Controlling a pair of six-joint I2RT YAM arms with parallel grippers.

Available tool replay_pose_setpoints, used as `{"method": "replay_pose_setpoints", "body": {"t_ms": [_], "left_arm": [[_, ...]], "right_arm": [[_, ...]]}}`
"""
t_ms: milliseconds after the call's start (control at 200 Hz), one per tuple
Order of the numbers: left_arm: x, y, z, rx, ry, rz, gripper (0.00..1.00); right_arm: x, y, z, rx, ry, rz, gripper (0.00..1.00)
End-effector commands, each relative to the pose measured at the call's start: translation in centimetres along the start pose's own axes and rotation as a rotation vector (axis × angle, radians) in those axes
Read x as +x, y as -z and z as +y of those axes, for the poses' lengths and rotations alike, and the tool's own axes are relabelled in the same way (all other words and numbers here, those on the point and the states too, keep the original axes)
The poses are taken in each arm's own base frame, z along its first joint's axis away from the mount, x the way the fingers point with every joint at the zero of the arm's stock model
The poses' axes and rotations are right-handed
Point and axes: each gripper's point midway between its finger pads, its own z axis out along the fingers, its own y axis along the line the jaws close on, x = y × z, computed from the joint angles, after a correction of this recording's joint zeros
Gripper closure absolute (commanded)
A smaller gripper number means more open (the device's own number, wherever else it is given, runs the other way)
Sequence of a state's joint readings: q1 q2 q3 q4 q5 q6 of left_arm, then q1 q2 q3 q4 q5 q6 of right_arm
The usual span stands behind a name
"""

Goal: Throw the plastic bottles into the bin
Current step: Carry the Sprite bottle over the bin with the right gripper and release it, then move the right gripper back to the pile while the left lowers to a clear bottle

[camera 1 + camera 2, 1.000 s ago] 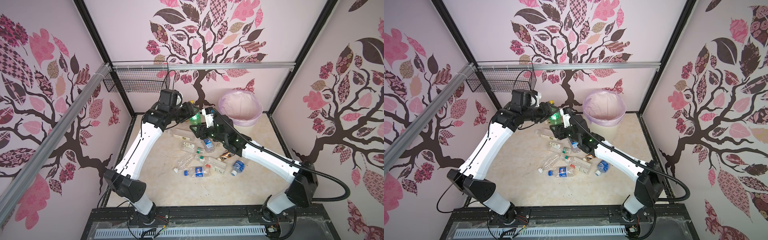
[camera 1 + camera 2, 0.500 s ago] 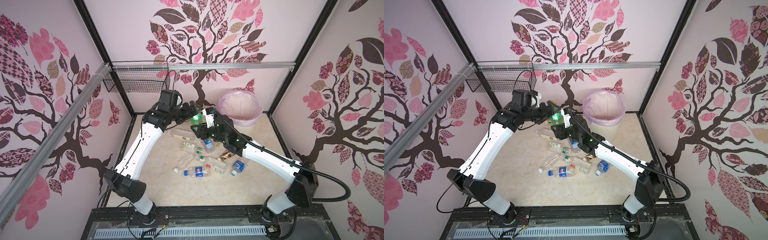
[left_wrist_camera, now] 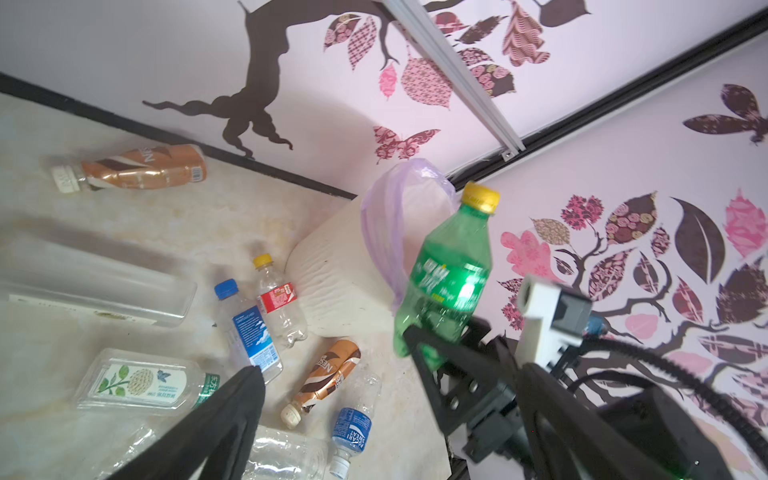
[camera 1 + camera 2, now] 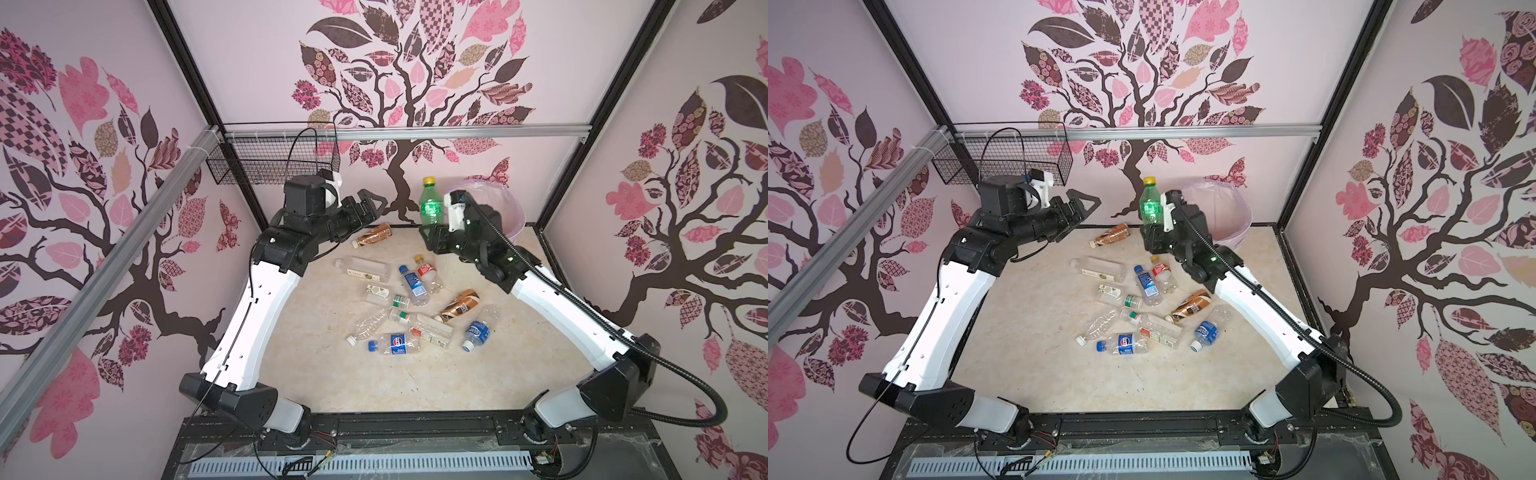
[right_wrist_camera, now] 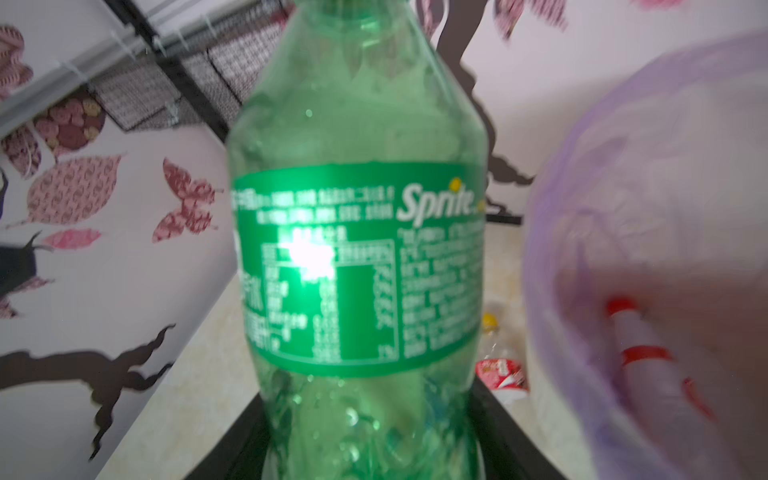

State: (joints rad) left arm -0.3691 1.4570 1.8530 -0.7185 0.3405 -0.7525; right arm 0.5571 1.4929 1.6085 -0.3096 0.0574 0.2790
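The green bottle (image 4: 431, 208) is still outside the bin's lilac liner. My right gripper needs to go up, carry it over the bin's opening (image 4: 500, 201) and let go of it.
A green bottle (image 4: 431, 208) (image 4: 1151, 203) with a yellow cap stands upright above the floor, my right gripper (image 4: 432, 232) (image 5: 370, 436) shut on its lower body (image 5: 357, 249). The bin (image 4: 509, 208) (image 4: 1229, 212), cream with a lilac liner, sits just right of it, partly hidden by the right arm; a red-capped bottle (image 5: 640, 361) lies inside. My left gripper (image 4: 370, 208) (image 3: 392, 374) is open and empty, left of the green bottle (image 3: 451, 270) and apart from it. Several plastic bottles lie on the floor, among them a brown-orange one (image 4: 372, 236) and a blue-labelled one (image 4: 413, 284).
A black wire mesh basket (image 4: 274, 166) hangs on the back-left rail behind the left arm. Patterned walls close in the floor on three sides. More bottles (image 4: 395, 344) lie between the two arms, near the middle of the floor.
My left gripper opened, let go of the green bottle and drew back to the left. The right gripper kept its hold and now carries the bottle alone.
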Motion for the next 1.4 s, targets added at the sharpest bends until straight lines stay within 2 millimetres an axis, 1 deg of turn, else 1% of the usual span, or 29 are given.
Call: {"method": "replay_pose_setpoints", "body": {"t_ms": [0,90,170,185,200,215,240,295,365,435,470,490,515,540,565,600,630,650,665,740,795,860,975,1045,1175,1305,1395], "left_arm": [[1.8,-1.1,-2.0,0.069,-0.097,0.022,0.02],[2.9,-1.3,-2.9,0.095,-0.134,0.027,0.02],[3.2,-1.0,-3.4,0.117,-0.153,0.016,0.02],[3.3,-1.0,-3.5,0.12,-0.155,0.014,0.02],[3.3,-1.0,-3.5,0.124,-0.158,0.013,0.02],[3.4,-0.8,-3.6,0.128,-0.162,0.013,0.02],[3.5,-0.7,-3.7,0.133,-0.166,0.012,0.02],[3.6,-0.6,-3.9,0.14,-0.175,0.01,0.02],[3.6,-0.4,-3.9,0.141,-0.183,0.008,0.02],[3.8,-0.4,-3.8,0.14,-0.184,0.012,0.02],[3.9,-0.5,-3.7,0.139,-0.183,0.016,0.02],[3.9,-0.4,-3.7,0.141,-0.182,0.016,0.02],[4.0,-0.5,-3.6,0.139,-0.18,0.019,0.02],[4.1,-0.5,-3.4,0.134,-0.178,0.023,0.02],[4.2,-0.5,-3.4,0.132,-0.178,0.026,0.02],[4.4,-0.5,-3.2,0.126,-0.181,0.031,0.02],[4.6,-0.5,-2.9,0.119,-0.184,0.037,0.02],[4.6,-0.4,-2.9,0.116,-0.186,0.036,0.02],[4.7,-0.4,-2.7,0.112,-0.187,0.037,0.02],[4.9,-0.5,-2.3,0.1,-0.187,0.037,0.02],[4.9,-0.5,-2.3,0.102,-0.189,0.04,0.02],[5.1,-0.7,-2.2,0.102,-0.19,0.048,0.02],[5.5,-1.0,-1.6,0.083,-0.192,0.065,0.02],[5.8,-1.1,-1.4,0.072,-0.192,0.081,0.02],[6.7,-1.0,-0.2,0.023,-0.205,0.123,0.02],[8.1,-0.9,2.1,-0.065,-0.213,0.177,0.02],[10.0,-0.9,4.5,-0.141,-0.214,0.25,0.02]], "right_arm": [[-9.8,8.2,-0.2,0.104,0.117,-0.222,0.54],[-14.8,12.2,-0.2,0.17,0.171,-0.347,0.53],[-18.1,15.3,0.0,0.213,0.205,-0.431,0.52],[-18.5,15.7,0.0,0.221,0.211,-0.44,0.52],[-18.5,15.6,-0.1,0.231,0.221,-0.437,0.52],[-19.3,16.4,-0.1,0.238,0.223,-0.458,0.52],[-19.7,16.7,-0.2,0.255,0.234,-0.465,0.52],[-19.9,16.5,-0.8,0.298,0.26,-0.468,0.51],[-19.0,14.6,-2.6,0.366,0.276,-0.431,0.51],[-16.1,10.7,-6.0,0.399,0.23,-0.326,0.51],[-14.1,8.6,-8.1,0.42,0.196,-0.267,0.5],[-12.8,7.4,-9.3,0.435,0.182,-0.229,0.48],[-11.3,6.1,-10.6,0.458,0.168,-0.183,0.43],[-9.9,5.0,-11.5,0.474,0.161,-0.133,0.33],[-9.0,4.3,-12.2,0.49,0.153,-0.096,0.24],[-8.3,3.8,-12.7,0.509,0.149,-0.07,0.13],[-8.4,3.8,-12.6,0.505,0.144,-0.072,0.07],[-8.7,4.0,-12.4,0.498,0.139,-0.085,0.02],[-9.1,4.3,-12.2,0.491,0.136,-0.1,0.01],[-11.1,6.1,-11.2,0.466,0.123,-0.175,0.0],[-12.3,6.9,-10.7,0.456,0.124,-0.201,0.0],[-13.1,7.6,-10.3,0.452,0.129,-0.212,0.0],[-13.8,8.3,-9.8,0.432,0.128,-0.224,0.01],[-13.8,8.5,-9.4,0.413,0.125,-0.218,0.0],[-13.4,8.3,-8.7,0.368,0.112,-0.197,0.01],[-12.2,8.0,-7.5,0.301,0.092,-0.17,0.01],[-10.7,7.4,-5.6,0.258,0.122,-0.138,0.0]]}}
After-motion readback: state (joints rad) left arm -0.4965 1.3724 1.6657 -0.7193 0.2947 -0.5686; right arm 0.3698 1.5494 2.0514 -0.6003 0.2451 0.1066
